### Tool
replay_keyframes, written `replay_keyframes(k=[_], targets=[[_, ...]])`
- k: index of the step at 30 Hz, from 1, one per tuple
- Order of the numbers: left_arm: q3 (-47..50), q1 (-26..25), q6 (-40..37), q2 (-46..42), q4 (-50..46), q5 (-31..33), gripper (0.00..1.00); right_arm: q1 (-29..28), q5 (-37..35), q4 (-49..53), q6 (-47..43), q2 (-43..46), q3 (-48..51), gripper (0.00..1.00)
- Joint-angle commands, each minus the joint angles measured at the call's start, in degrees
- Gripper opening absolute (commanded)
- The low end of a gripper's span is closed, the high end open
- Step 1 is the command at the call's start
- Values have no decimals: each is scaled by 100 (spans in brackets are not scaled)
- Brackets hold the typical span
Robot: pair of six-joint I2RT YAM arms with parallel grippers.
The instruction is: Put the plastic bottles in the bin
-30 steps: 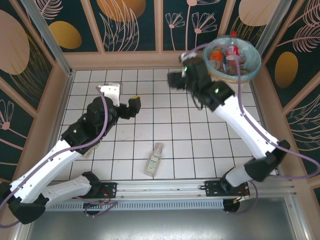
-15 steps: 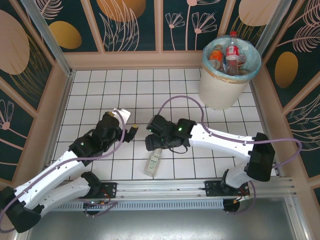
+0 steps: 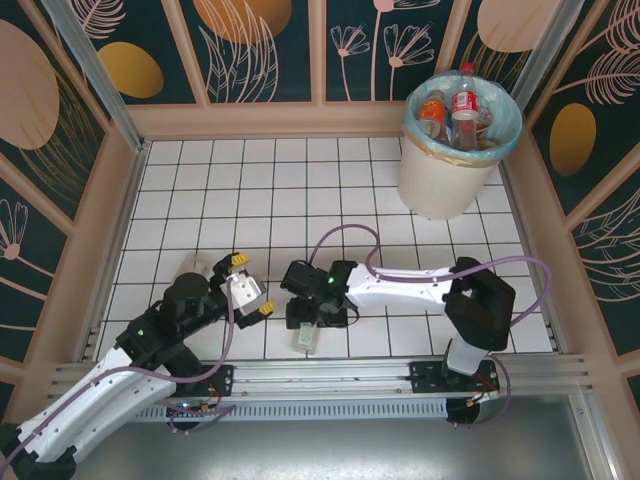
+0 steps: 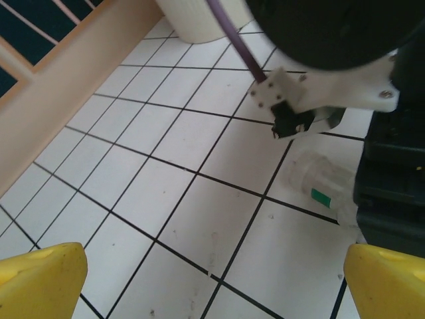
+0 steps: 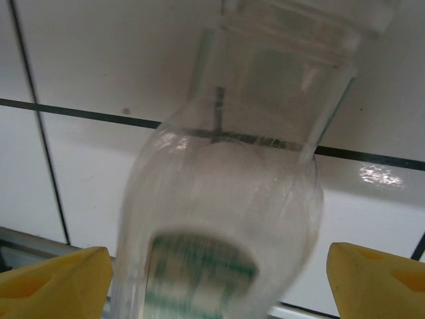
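My right gripper will go down around the green-labelled body of the bottle next, because the bottle is right below.
One clear plastic bottle (image 3: pixel 305 338) with a green label lies on the white tiles near the front rail. My right gripper (image 3: pixel 309 316) hangs right over it, open. In the right wrist view the bottle (image 5: pixel 226 219) lies between the two yellow fingertips (image 5: pixel 53 282), with a gap on each side. My left gripper (image 3: pixel 252 287) is open just left of it, over bare tile (image 4: pixel 212 286); its view catches the bottle (image 4: pixel 319 179) beside the right arm's black head. The cream-white bin (image 3: pixel 448 165) with a teal liner stands at the far right, with several bottles (image 3: pixel 462 104) inside.
The metal front rail (image 3: pixel 330 375) runs just in front of the lying bottle. Wooden walls (image 3: pixel 100 230) close in the tiled floor on the left, far and right sides. The right arm's purple cable (image 3: pixel 345 235) loops above the tiles. The bin's base (image 4: pixel 199 16) is far ahead in the left wrist view.
My right arm swung from the bin down to the lying bottle and now straddles it. My left arm drew back toward the front edge, and its jaws stayed open.
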State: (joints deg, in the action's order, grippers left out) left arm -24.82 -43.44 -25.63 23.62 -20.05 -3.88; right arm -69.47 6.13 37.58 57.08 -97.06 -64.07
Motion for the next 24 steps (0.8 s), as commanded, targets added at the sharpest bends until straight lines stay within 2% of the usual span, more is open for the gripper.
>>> replay_keyframes(k=[1, 3, 8, 12, 15, 19, 21, 24], targets=[[-6, 11, -311, -214, 210, -247, 99, -31, 277, -304, 208, -133, 150, 82], [12, 11, -316, -244, 254, -236, 99, -16, 333, -382, 199, -123, 272, 78], [-39, 15, -286, -77, 221, -227, 99, 74, 339, -504, 133, 49, 447, 55], [-179, 11, -80, 123, 419, -116, 99, 145, 198, -135, -214, 206, 144, 49], [-479, 13, 559, 486, 852, 276, 96, 293, -230, 721, -689, 377, -456, 48], [-1229, 16, 1601, 1429, 1354, 399, 88, 977, -1330, 2157, -1544, 755, -1637, 46], [-1734, 13, 1973, 1979, 1461, 403, 85, 1485, -1910, 2735, -1983, 918, -2378, 45], [-2464, 11, 2743, 2735, 1512, 765, 85, 2349, -2548, 3246, -2704, 1031, -3594, 45]])
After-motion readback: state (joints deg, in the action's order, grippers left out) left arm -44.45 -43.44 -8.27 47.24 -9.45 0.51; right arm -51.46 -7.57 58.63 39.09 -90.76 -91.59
